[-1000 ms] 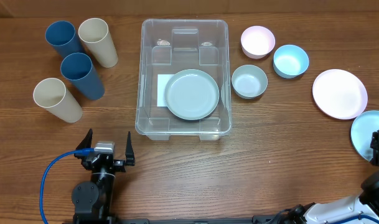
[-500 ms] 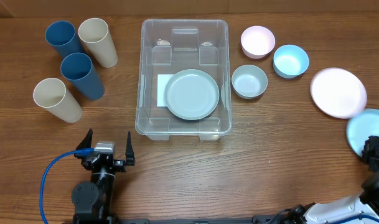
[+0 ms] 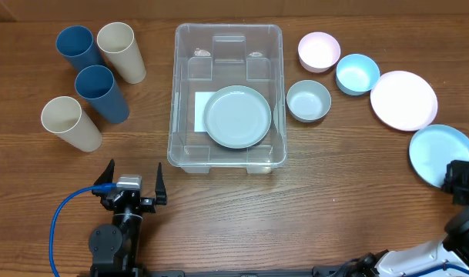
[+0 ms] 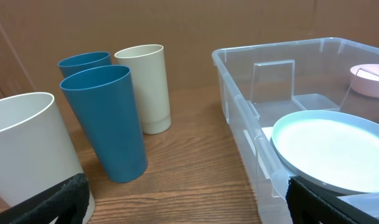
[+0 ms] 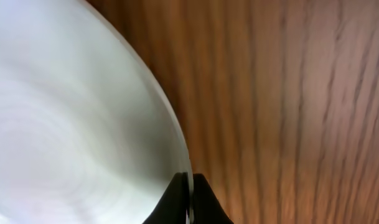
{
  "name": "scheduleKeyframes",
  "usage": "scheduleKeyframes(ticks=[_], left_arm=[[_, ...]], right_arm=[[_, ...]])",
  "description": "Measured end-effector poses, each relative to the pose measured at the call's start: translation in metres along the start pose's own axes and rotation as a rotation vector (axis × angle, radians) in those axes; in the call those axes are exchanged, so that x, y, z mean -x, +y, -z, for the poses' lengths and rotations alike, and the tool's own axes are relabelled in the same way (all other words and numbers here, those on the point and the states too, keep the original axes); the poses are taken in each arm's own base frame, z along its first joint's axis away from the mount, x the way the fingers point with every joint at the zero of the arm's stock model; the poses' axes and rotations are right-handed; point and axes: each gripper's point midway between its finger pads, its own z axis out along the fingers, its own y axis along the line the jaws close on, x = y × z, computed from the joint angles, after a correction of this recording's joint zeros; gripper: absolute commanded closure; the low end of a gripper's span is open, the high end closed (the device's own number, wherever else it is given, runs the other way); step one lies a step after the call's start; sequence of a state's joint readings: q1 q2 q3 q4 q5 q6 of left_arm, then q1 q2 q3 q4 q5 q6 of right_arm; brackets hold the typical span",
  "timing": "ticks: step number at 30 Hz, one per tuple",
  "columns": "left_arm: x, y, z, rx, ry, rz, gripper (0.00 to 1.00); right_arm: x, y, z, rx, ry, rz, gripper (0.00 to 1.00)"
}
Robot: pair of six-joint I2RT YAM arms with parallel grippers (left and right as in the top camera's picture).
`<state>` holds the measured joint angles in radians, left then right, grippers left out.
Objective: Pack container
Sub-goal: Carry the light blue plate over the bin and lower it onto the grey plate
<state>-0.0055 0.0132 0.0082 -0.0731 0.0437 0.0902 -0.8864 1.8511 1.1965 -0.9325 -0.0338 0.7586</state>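
Observation:
The light blue plate point(image 3: 440, 154) matches the size of the plate lying in the container, so the robot's right gripper will next lift it past the bowls, then lower it onto that plate.
The clear container point(image 3: 175, 92) stands at the middle back of the table, with a pale green plate point(image 3: 236, 116) lying in it. At the right edge my right gripper point(image 3: 456, 180) is shut on the rim of a light blue plate point(image 3: 440, 154). In the right wrist view the two dark fingertips pinch the edge of that plate point(image 5: 71, 124) at my right gripper point(image 5: 190, 199). My left gripper point(image 3: 132, 183) stands open and holds nothing near the front left. In its own view the left gripper point(image 4: 189, 211) faces the gap between the cups and the container point(image 4: 239, 106).
Two blue cups point(image 3: 76, 48) point(image 3: 101, 92) and two cream cups point(image 3: 120, 51) point(image 3: 68, 122) stand at the back left. Right of the container are a pink bowl point(image 3: 319, 51), a blue bowl point(image 3: 357, 74), a pale green bowl point(image 3: 308, 100) and a pink plate point(image 3: 403, 100).
My right gripper closed on the light blue plate's rim and the plate slid left. The pink plate shifted left toward the blue bowl, which moved slightly left. The left arm stayed still.

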Motion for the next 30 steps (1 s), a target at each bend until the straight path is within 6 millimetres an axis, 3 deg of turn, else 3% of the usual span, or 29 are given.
scheduleKeyframes(ticks=[10,12,15,18,20,22,23,24,27,30], left_arm=[[0.000,0.000,0.000,0.000,0.000,0.000,0.00],[0.000,0.000,0.000,0.000,0.000,0.000,0.00],[0.000,0.000,0.000,0.000,0.000,0.000,0.00],[0.000,0.000,0.000,0.000,0.000,0.000,0.00],[0.000,0.000,0.000,0.000,0.000,0.000,0.00],[0.000,0.000,0.000,0.000,0.000,0.000,0.00],[0.000,0.000,0.000,0.000,0.000,0.000,0.00],[0.000,0.000,0.000,0.000,0.000,0.000,0.00],[0.000,0.000,0.000,0.000,0.000,0.000,0.00],[0.000,0.000,0.000,0.000,0.000,0.000,0.00]], right_arm=[[0.037,0.062,0.113,0.163,-0.098,0.049,0.96],[0.034,0.073,0.131,0.218,-0.103,0.080,0.96],[0.008,0.097,0.152,0.312,-0.079,0.181,0.96],[-0.048,0.126,0.174,0.387,-0.047,0.365,0.96],[-0.100,0.142,0.185,0.423,-0.022,0.526,0.96],[-0.159,0.153,0.195,0.457,0.008,0.701,0.96],[-0.201,0.157,0.199,0.475,0.031,0.818,0.96],[-0.241,0.157,0.202,0.487,0.055,0.926,0.96],[-0.307,0.150,0.202,0.491,0.081,1.104,0.96],[-0.376,0.129,0.200,0.472,0.062,1.294,0.96]])
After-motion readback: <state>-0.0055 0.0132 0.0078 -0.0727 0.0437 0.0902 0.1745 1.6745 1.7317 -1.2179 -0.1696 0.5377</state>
